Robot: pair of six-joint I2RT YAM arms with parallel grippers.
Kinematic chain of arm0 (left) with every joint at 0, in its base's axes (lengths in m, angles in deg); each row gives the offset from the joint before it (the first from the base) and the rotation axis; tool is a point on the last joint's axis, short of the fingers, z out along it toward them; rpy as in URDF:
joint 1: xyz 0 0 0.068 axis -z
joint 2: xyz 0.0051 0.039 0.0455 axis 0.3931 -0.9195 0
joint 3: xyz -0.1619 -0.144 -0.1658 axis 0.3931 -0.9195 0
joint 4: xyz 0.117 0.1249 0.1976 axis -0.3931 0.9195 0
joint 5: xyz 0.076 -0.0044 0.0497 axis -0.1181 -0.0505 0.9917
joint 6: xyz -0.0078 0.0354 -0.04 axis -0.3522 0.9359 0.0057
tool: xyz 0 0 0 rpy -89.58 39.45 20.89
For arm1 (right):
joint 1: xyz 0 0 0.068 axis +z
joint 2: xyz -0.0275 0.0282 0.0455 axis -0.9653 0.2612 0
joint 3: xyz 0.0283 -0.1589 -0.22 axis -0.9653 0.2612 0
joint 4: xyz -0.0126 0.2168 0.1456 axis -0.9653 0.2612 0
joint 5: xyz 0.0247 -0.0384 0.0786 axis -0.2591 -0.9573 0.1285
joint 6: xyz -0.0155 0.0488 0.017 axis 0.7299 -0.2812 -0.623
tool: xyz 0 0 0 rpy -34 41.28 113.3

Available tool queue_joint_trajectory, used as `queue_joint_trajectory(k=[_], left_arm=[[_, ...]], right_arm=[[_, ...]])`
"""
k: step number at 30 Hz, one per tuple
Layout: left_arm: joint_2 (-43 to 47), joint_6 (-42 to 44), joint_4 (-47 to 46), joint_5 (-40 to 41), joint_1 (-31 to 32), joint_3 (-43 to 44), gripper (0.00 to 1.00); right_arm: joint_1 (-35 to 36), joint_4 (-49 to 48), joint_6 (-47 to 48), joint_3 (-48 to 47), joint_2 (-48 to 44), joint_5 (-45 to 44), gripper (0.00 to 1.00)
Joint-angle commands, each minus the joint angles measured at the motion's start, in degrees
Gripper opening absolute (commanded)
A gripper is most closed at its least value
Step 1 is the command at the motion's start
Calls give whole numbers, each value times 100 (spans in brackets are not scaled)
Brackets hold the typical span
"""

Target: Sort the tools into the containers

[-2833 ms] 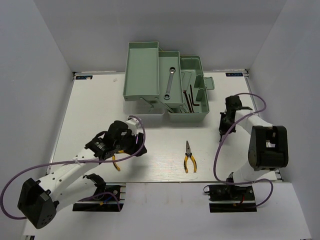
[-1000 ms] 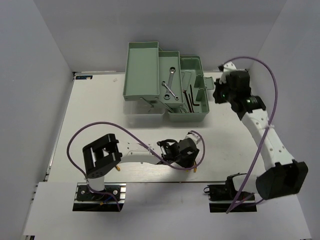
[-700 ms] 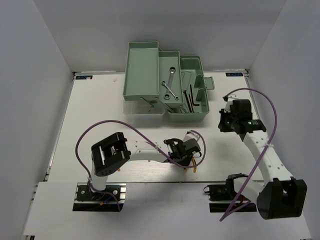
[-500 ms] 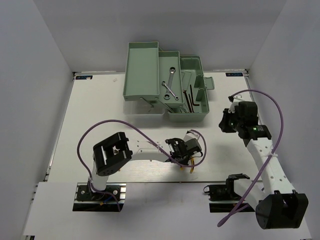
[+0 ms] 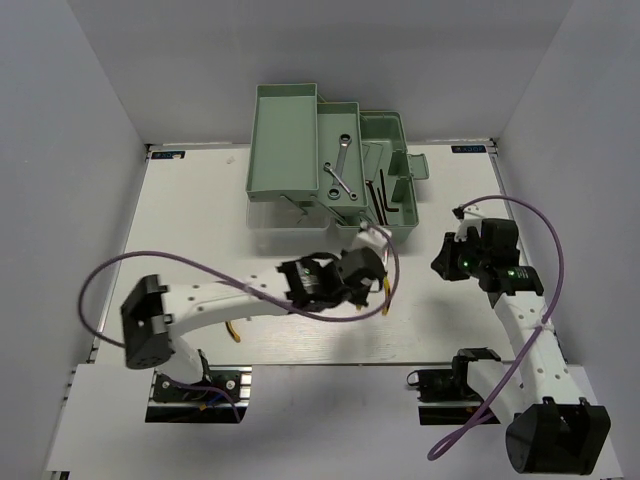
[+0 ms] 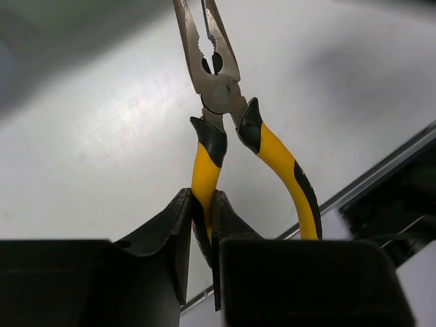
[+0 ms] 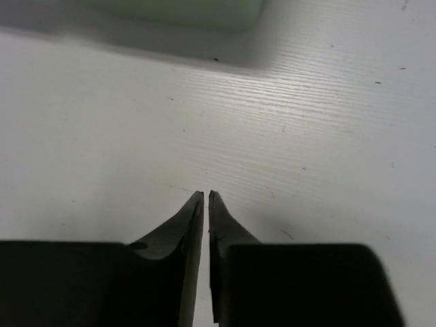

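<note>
My left gripper will carry the pliers outward, to its left in the top view, and let go of them inside the roomy, empty tray [image 5: 284, 138], because the tray lies that way.
My left gripper [image 5: 370, 278] is shut on one handle of a yellow-and-black pliers [image 5: 385, 292] and holds it above the table, just in front of the mint-green toolbox [image 5: 290, 110]. In the left wrist view the fingers [image 6: 182, 218] pinch the left handle; the pliers [image 6: 218, 102] point away with the steel nose slightly parted. A second pliers [image 5: 232, 330] lies on the table by the left arm. A silver ratchet wrench [image 5: 341, 160] and a small silver wrench [image 5: 341, 185] lie in the middle tray, dark hex keys [image 5: 385, 200] in the right compartment. My right gripper [image 5: 445, 263] is shut and empty [image 7: 206, 196].
The toolbox's trays are spread open at the table's back, its near edge showing in the right wrist view [image 7: 177, 10]. The left tray [image 5: 283, 150] holds nothing visible. White walls enclose the table. Purple cables loop over both arms.
My left gripper has lifted the pliers off the front of the table and carried it back toward the toolbox. The right gripper has drifted a little nearer and stays shut.
</note>
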Motion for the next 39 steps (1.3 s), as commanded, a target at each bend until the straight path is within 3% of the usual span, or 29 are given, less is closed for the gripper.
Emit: queue_joint_trajectory(k=[1, 2, 5, 9, 15, 24, 29, 31, 35, 36, 39], left_arm=[[1071, 504, -120, 835, -258, 669, 0], [1150, 653, -33, 1106, -312, 758, 0], [1397, 794, -32, 1704, -593, 908, 0], [1591, 1425, -523, 2110, -1111, 1117, 0], [1064, 2068, -648, 2137, -2192, 2092, 0], [-630, 2517, -402, 1505, -3668, 3744, 0], [-1379, 2517, -42, 1188, -4100, 4484, 0], [-1598, 2439, 81, 1126, -4240, 4625, 0], [-1653, 2325, 29, 820, -4434, 4555, 40], [-1705, 2324, 29, 749, -4495, 4555, 65], [-1705, 2324, 82, 591, -4496, 4713, 74]], right_arm=[[-51, -116, 328, 74, -183, 523, 8], [-51, -108, 380, 109, -157, 628, 0], [-51, -29, 634, 126, -104, 1049, 0], [-25, 243, 1293, 240, -16, 2303, 0], [265, 402, 1953, 285, 81, 3388, 1], [1267, 262, 2411, 162, 572, 3240, 7], [2839, -265, 2218, -312, 1650, 2478, 11], [3565, -397, 2166, -724, 2064, 1908, 21], [4273, -704, 1806, -1560, 3057, 1176, 36], [4578, -731, 1779, -1805, 3434, 896, 38], [4949, -811, 1691, -2245, 3947, 534, 44]])
